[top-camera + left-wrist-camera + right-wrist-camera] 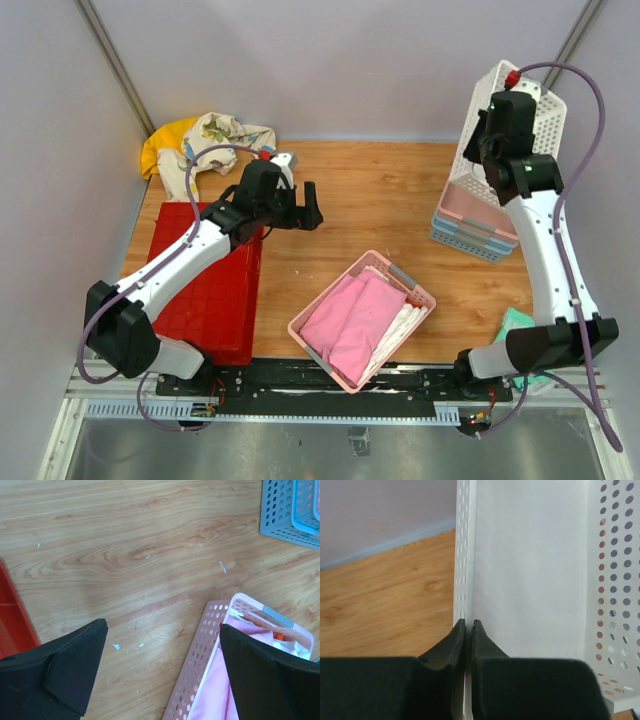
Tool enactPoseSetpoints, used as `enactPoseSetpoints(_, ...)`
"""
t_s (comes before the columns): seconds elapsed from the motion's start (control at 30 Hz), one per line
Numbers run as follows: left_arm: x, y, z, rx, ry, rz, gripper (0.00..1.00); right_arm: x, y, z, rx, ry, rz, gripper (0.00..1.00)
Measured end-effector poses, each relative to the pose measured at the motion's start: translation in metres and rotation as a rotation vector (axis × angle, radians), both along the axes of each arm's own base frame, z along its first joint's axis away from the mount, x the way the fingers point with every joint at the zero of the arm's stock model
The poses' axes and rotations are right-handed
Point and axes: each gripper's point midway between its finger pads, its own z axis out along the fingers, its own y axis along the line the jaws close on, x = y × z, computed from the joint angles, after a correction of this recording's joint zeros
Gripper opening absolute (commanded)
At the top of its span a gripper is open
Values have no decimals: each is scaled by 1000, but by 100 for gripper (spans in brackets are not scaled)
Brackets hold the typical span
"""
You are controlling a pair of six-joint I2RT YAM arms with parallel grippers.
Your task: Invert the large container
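The white basket swings to the left in the top view with my right gripper next. It then tilts over and comes down there, since open wood shows beside the red container (215, 290).
The large red container (215, 290) lies flat at the table's left side, its square-grid ribbed face up; a strip of it shows at the left edge of the left wrist view (12, 620). My left gripper (302, 207) is open and empty, hovering over bare wood to the right of the container's far end, apart from it (162, 625). My right gripper (486, 150) is at the back right, shut on the wall of a white perforated basket (530, 110), which it holds raised and tilted (469, 621).
A small pink basket (362, 320) with pink cloth sits at the front middle and shows below my left fingers (200, 670). A pink basket stacked on a light-blue one stands under the white one. Crumpled cloths (205, 140) lie at the back left; a teal cloth (515, 325) is at the front right.
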Motion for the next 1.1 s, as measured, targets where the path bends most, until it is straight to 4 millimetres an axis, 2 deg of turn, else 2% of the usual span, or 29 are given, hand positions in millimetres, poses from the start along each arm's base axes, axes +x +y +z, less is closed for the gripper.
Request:
enactPoseSetpoints(0.13, 4, 5, 1, 22, -15, 25, 99, -12, 24, 40, 66, -128, 145, 1)
enactPoseSetpoints(0.23, 10, 22, 9, 18, -29, 102, 99, -15, 59, 67, 142, -229, 313, 1)
enactPoseSetpoints(0.3, 18, 49, 22, -42, -43, 193, 99, -15, 90, 79, 205, -285, 442, 0)
enactPoseSetpoints(0.37, 23, 89, 34, -102, -69, 319, 99, -15, 129, 81, 281, -309, 585, 1)
enactPoseSetpoints(0.43, 21, 122, 44, -146, -95, 424, 99, -14, 169, 73, 344, -292, 712, 0)
enactPoseSetpoints(0.5, 13, 138, 55, -185, -120, 484, 99, -11, 211, 56, 405, -242, 822, 1)
enactPoseSetpoints(0.6, 4, 145, 71, -227, -152, 521, 99, -4, 268, 20, 507, -143, 941, 0)
enactPoseSetpoints(0.77, -5, 151, 85, -261, -178, 553, 99, 10, 336, -38, 747, -9, 1017, 1)
enactPoseSetpoints(0.93, -10, 153, 86, -264, -173, 561, 99, 26, 369, -74, 1021, 70, 992, 1)
enactPoseSetpoints(1.1, -10, 151, 85, -266, -167, 554, 99, 37, 381, -87, 1264, 93, 946, 1)
